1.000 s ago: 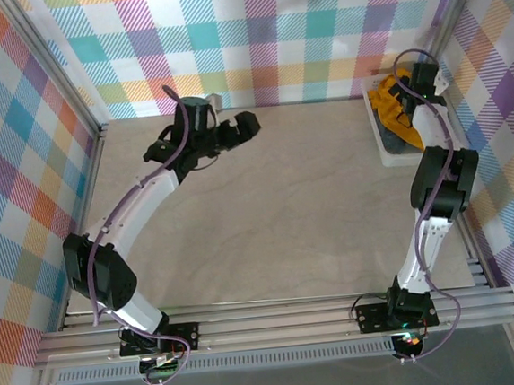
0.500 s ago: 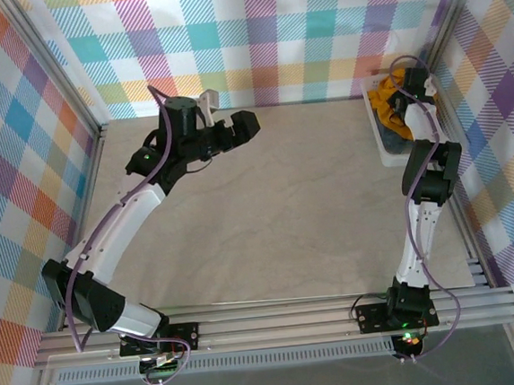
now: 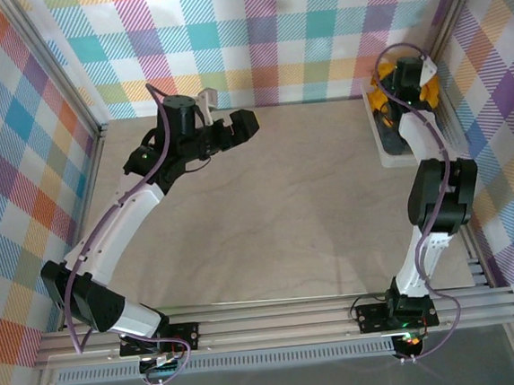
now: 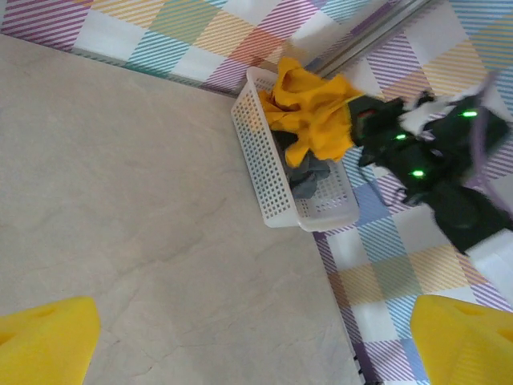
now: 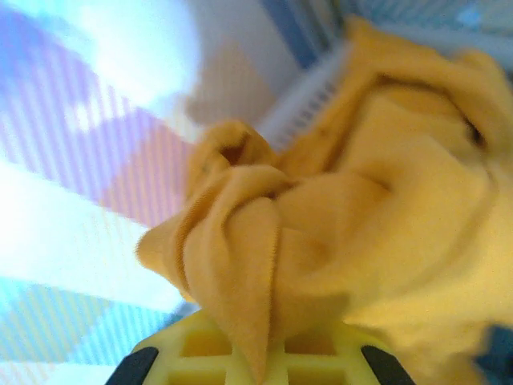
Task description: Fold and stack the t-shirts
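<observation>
My right gripper rises clear of the basket [image 4: 268, 180] next, then will swing over the middle of the table to release the t-shirt from up high, since that part lies empty.
The mustard-orange t-shirt [image 4: 309, 120] hangs bunched above the white basket [image 4: 268, 180] at the far right corner. My right gripper [image 3: 395, 83] is shut on it; in the right wrist view the cloth [image 5: 337, 208] is pinched against the yellow lattice finger [image 5: 200, 349]. The dark slate-grey t-shirt [image 4: 309, 172] lies crumpled inside the basket, partly under the hanging orange cloth. My left gripper [image 3: 242, 123] hovers over the far left-centre of the table, well apart from both shirts. Its yellow fingertips [image 4: 44, 345] stand wide apart with nothing between them.
The basket [image 3: 386, 141] sits against the right checked wall. Checked cloth walls and metal frame rails close in the table on three sides. The beige table surface [image 3: 285, 208] stretches between the two arms.
My right gripper has risen and moved towards the back wall, pulling the mustard-orange shirt up out of the basket. The left arm's elbow swung left; its gripper stayed about where it was.
</observation>
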Robot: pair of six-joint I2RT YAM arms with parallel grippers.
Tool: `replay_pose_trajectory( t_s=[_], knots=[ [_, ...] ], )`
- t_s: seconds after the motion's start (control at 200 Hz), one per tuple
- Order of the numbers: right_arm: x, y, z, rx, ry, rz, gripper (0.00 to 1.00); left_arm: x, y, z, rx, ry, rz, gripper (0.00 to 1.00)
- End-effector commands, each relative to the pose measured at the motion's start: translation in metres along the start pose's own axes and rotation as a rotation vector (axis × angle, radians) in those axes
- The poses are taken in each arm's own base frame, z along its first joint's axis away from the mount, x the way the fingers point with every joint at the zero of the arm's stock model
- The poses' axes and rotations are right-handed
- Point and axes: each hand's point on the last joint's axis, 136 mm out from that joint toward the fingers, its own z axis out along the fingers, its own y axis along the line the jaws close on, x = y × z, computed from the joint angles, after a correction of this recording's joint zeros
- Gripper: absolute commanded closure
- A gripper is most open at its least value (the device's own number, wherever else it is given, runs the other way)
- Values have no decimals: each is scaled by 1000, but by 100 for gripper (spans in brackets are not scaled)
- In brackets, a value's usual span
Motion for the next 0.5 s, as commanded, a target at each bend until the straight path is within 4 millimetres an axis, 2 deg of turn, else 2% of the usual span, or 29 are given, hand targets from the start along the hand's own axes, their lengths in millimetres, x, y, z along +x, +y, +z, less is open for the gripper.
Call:
replay_pose_trajectory(
  t_s=[0.0,0.125,0.17,0.25,0.375,0.435,0.495],
  knots=[
    [-73,76,-52,-204,-198,-22,100,7,17,9,-55,18,-2,1],
    [-122,141,-103,-407,-279,-47,100,10,41,11,-167,12,-14,1],
    [-133,163,-122,-478,-292,-64,100,11,49,11,-208,6,-19,1],
    [-141,199,-155,-600,-290,-90,100,10,68,4,-317,-16,-34,1],
    [-121,249,-210,-759,-255,-171,100,2,97,-17,-522,-58,-27,1],
    [-100,266,-233,-818,-215,-195,100,-5,107,-33,-621,-94,-15,1],
    [-70,279,-250,-860,-151,-227,100,-13,117,-52,-721,-139,-10,0]
  ],
)
